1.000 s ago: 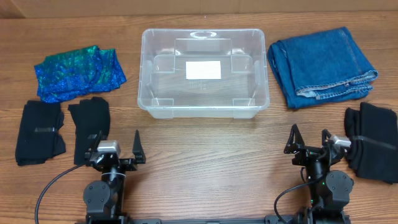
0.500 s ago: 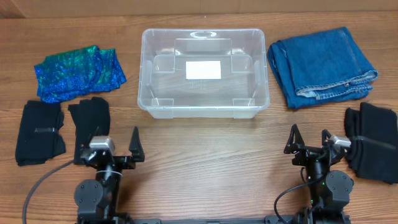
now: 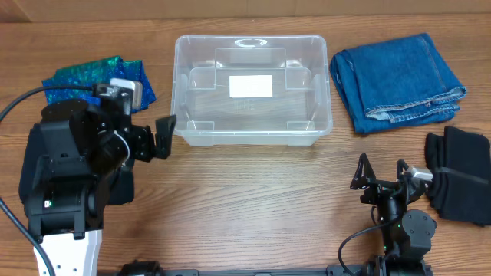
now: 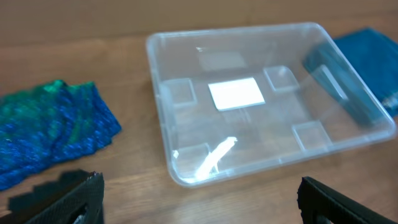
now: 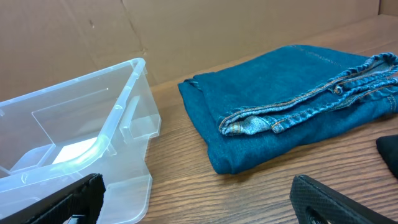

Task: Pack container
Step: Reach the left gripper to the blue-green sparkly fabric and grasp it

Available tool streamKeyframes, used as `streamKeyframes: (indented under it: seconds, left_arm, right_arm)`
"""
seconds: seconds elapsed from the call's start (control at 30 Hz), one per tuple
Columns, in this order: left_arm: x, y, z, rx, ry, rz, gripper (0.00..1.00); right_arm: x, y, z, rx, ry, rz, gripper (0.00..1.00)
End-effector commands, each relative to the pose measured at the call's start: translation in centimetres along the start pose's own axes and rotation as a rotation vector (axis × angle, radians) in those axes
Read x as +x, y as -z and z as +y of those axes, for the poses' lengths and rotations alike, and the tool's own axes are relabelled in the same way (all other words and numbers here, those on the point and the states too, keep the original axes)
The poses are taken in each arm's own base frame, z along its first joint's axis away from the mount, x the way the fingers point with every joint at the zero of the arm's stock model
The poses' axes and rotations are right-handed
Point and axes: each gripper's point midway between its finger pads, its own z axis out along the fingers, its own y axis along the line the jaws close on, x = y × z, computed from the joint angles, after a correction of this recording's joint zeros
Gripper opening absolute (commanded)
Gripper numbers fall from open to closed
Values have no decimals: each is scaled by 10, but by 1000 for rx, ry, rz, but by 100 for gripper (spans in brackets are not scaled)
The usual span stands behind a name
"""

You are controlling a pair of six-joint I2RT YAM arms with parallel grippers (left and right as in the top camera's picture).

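The near part of the blue-green cloth (image 4: pixel 77 135) lies flat on the table, so my left gripper should move down and outward onto it, away from the container.
The clear plastic container (image 3: pixel 251 90) stands empty at the back middle of the table, with a white label on its bottom. It also shows in the left wrist view (image 4: pixel 261 99) and the right wrist view (image 5: pixel 74 143). My left gripper (image 3: pixel 146 138) is open and empty, raised above the table just left of the container's front left corner. My right gripper (image 3: pixel 381 175) is open and empty, low near the front right. Folded blue jeans (image 3: pixel 399 80) lie right of the container. A blue-green shiny cloth (image 3: pixel 77 80) lies to its left, partly hidden by my left arm.
Black garments lie at the right edge (image 3: pixel 460 175) and at the left (image 3: pixel 34 157), the left ones mostly covered by my left arm. Bare wood runs between the two arms in front of the container.
My left arm has risen from its low rest pose and swung up and toward the back left, now over the black garments and facing the container. The right arm has not moved.
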Motion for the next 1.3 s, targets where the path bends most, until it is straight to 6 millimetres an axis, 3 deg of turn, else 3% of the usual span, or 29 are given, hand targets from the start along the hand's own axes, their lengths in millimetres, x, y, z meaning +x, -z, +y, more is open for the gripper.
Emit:
streamKeyframes:
  seconds: [0.0, 0.03, 0.07, 0.13, 0.2, 0.3, 0.37, 0.47, 0.5, 0.6, 0.8, 0.9, 1.03, 1.17, 1.27]
  left_arm:
    - [-2, 3, -27, 159, -45, -2, 100]
    - [-7, 4, -29, 174, -53, -22, 100]
    - [-14, 2, -17, 109, -1, -42, 100]
    - [-27, 0, 38, -135, 299, -84, 100]
    - [-34, -8, 86, -242, 459, -93, 100]
    - [-11, -39, 154, -383, 610, -25, 100]
    - [9, -68, 180, -434, 620, 45, 100]
    - [37, -110, 208, -475, 529, 153, 95]
    - [44, -123, 214, -471, 488, 177, 100]
    - [60, -147, 243, -548, 397, 209, 100]
    - [66, -182, 265, -536, 87, 251, 100]
    - [84, -206, 261, -467, -37, 312, 99]
    - [102, -238, 240, -357, -155, 360, 100]
    - [99, -247, 234, -366, -238, 369, 100]
    - [113, -254, 239, -393, -269, 414, 100]
  right_arm:
    - [-7, 2, 3, -6, 2, -12, 100]
    - [-7, 2, 3, -6, 2, -12, 100]
    - [-7, 2, 3, -6, 2, -12, 100]
    - [-7, 2, 3, -6, 2, -12, 100]
    - [-7, 2, 3, -6, 2, -12, 100]
    - [-7, 2, 3, -6, 2, -12, 100]
    - [-7, 2, 3, -6, 2, -12, 100]
    - [-7, 2, 3, -6, 2, -12, 100]
    - [-7, 2, 3, -6, 2, -12, 100]
    - [-7, 2, 3, -6, 2, -12, 100]
    - [-7, 2, 3, -6, 2, -12, 100]
    - [-7, 2, 3, -6, 2, -12, 100]
    - [-7, 2, 3, -6, 2, -12, 100]
    - [-7, 2, 3, -6, 2, -12, 100]
    - [-7, 2, 3, -6, 2, -12, 100]
